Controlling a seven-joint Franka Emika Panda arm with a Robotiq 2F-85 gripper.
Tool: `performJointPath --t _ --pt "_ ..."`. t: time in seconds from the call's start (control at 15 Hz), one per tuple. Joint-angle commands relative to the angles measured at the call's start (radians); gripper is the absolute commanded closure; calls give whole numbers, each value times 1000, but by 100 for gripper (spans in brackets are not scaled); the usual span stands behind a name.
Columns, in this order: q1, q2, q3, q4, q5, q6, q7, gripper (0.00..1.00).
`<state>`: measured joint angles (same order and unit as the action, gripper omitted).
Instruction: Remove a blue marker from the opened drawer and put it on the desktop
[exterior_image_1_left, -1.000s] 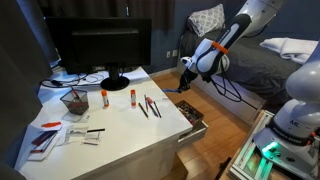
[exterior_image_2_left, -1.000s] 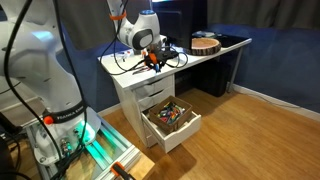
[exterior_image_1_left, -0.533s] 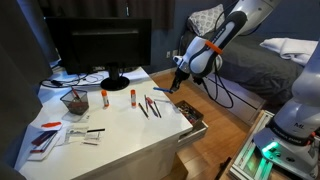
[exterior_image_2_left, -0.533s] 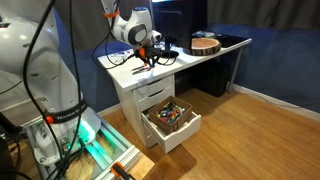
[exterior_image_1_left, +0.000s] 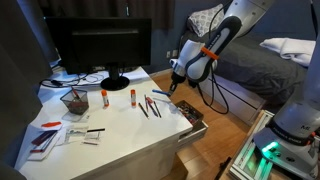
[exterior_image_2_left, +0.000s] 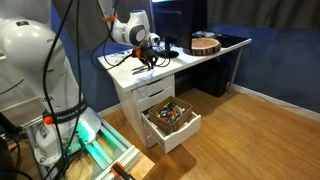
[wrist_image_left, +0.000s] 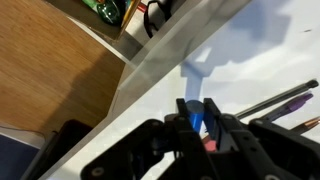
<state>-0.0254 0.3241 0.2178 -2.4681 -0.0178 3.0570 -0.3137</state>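
The robot's gripper will move down toward the white desktop beside the dark pens and release the blue marker (wrist_image_left: 195, 117) there, since that clear spot lies just below the gripper.
My gripper (wrist_image_left: 196, 112) is shut on a blue marker (wrist_image_left: 195, 117), which lies roughly flat between the two black fingers just above the white desktop (wrist_image_left: 230, 50). In an exterior view the gripper (exterior_image_1_left: 172, 86) hangs over the desk's right edge, close to the surface. In an exterior view it (exterior_image_2_left: 143, 57) sits above the desk's near corner. The opened drawer (exterior_image_2_left: 170, 123) holds several coloured items below the desk; it also shows in an exterior view (exterior_image_1_left: 193, 113) and at the top of the wrist view (wrist_image_left: 125, 12).
Two dark markers or pens (exterior_image_1_left: 148, 105) lie on the desktop near the gripper, also in the wrist view (wrist_image_left: 275, 102). A monitor (exterior_image_1_left: 100, 45), glue sticks (exterior_image_1_left: 104, 97), a pen cup (exterior_image_1_left: 73, 101) and papers (exterior_image_1_left: 50, 135) stand further left. A round wooden object (exterior_image_2_left: 205, 42) sits at the desk's far end.
The gripper has moved from beside the desk edge to over the desktop, carrying the blue marker.
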Motion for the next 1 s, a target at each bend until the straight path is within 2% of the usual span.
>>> performJointPath --t 0.0,0.27,0.53,0.6,0.73,0.93 --pt "114 49 -111 67 -78 -44 104 95" --pt "206 100 -184 127 -133 -65 165 95" --pt "231 145 -189 171 -145 -75 173 93" --pt "230 153 -184 179 -143 -76 168 54" --pt "237 165 -187 190 -145 -73 169 48" --pt "240 163 -189 196 -151 -67 166 27"
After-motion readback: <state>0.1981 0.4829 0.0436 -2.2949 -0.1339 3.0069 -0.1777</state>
